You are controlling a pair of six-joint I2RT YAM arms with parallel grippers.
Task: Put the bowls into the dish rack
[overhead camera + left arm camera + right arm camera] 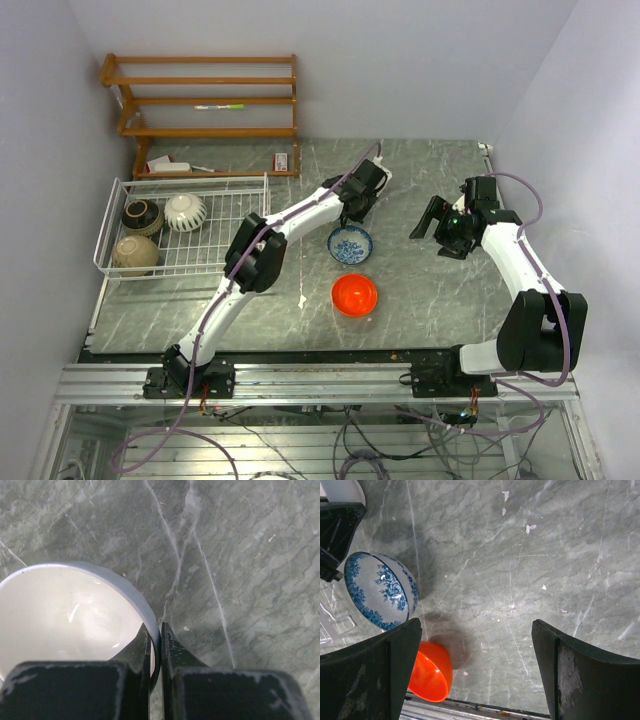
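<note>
My left gripper lifts across to the rack next, tilts the plain white bowl, and lowers it beside the cream bowl, where the wires stand empty.
My left gripper (pixel 160 642) is shut on the rim of the plain white bowl (pixel 65 615), one finger inside and one outside. In the top view that gripper (pixel 360 200) is at mid table and hides the bowl. The blue-and-white bowl (pixel 350 243) and the orange-red bowl (pixel 354 294) stand on the table just in front of it; both also show in the right wrist view, blue-and-white (pixel 380 590) and orange-red (pixel 427 677). My right gripper (pixel 438 230) is open and empty, above bare table (pixel 475 665). The white wire dish rack (pixel 250 215) at the left holds a dark bowl (pixel 143 215), a cream bowl (pixel 185 211) and a tan bowl (pixel 135 253).
A wooden slatted shelf (pixel 205 100) stands at the back left, behind the rack, with small items at its foot. Grey walls close in the table on the left, back and right. The metal frame (pixel 320 380) runs along the near edge.
</note>
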